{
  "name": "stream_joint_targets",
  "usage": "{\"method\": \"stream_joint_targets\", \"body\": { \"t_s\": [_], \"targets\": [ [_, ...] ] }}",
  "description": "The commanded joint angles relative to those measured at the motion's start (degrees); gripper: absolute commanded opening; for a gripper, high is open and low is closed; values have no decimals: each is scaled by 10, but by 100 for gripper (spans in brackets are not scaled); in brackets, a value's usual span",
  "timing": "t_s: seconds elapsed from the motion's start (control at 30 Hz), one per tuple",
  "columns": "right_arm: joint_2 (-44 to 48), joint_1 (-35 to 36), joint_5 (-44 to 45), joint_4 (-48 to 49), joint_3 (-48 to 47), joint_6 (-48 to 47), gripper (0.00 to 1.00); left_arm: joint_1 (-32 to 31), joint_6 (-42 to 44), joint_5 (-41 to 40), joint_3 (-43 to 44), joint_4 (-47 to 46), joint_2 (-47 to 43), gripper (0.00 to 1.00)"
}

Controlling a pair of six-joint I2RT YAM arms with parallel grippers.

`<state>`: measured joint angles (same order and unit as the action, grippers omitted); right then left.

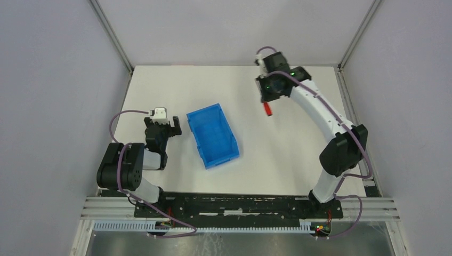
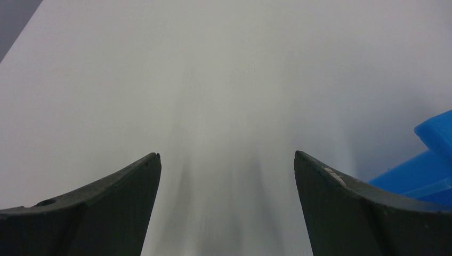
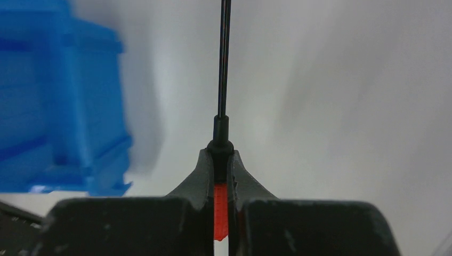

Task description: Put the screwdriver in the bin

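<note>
The screwdriver goes back and to the left in the top view next, then my right gripper lowers into the blue bin (image 1: pixel 212 135) to release the screwdriver (image 1: pixel 268 110), as it's empty.
The blue bin (image 1: pixel 212 135) lies on the white table between the arms; it also shows in the right wrist view (image 3: pixel 58 101) at the left and in the left wrist view (image 2: pixel 426 165) at the right edge. My right gripper (image 1: pixel 265 101) hangs above the table to the right of the bin and beyond it, shut on the screwdriver (image 1: pixel 268 110). In the right wrist view my right gripper (image 3: pixel 220 154) clamps the red handle (image 3: pixel 220 210), and the thin black shaft (image 3: pixel 224 58) points away. My left gripper (image 1: pixel 171 128) is open and empty just left of the bin; in its own view (image 2: pixel 226 160) only table shows between the jaws.
The white table (image 1: pixel 288 154) is walled by grey panels at the back and both sides. A black rail (image 1: pixel 234 205) with both arm bases runs along the near edge.
</note>
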<state>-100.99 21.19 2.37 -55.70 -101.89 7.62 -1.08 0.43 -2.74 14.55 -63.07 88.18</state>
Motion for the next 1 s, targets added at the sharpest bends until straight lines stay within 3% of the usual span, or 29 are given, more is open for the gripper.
{"method": "stream_joint_targets", "body": {
  "t_s": [0.0,0.23,0.4,0.77,0.83,0.97],
  "targets": [
    [-1,163,-22,69,-35,68,0,-1,-18,-3,2,-22,-6,100],
    [-71,297,9,110,-59,82,0,-1,-18,-2,2,-22,-6,100],
    [-98,313,19,195,36,90,0,-1,-18,-2,2,-22,-6,100],
    [-210,335,71,232,43,102,0,-1,-18,-2,2,-22,-6,100],
    [-222,336,63,244,52,108,4,-1,-18,-2,2,-22,-6,100],
    [-237,341,63,266,66,115,22,-1,-18,-2,2,-22,-6,100]
  ]
}}
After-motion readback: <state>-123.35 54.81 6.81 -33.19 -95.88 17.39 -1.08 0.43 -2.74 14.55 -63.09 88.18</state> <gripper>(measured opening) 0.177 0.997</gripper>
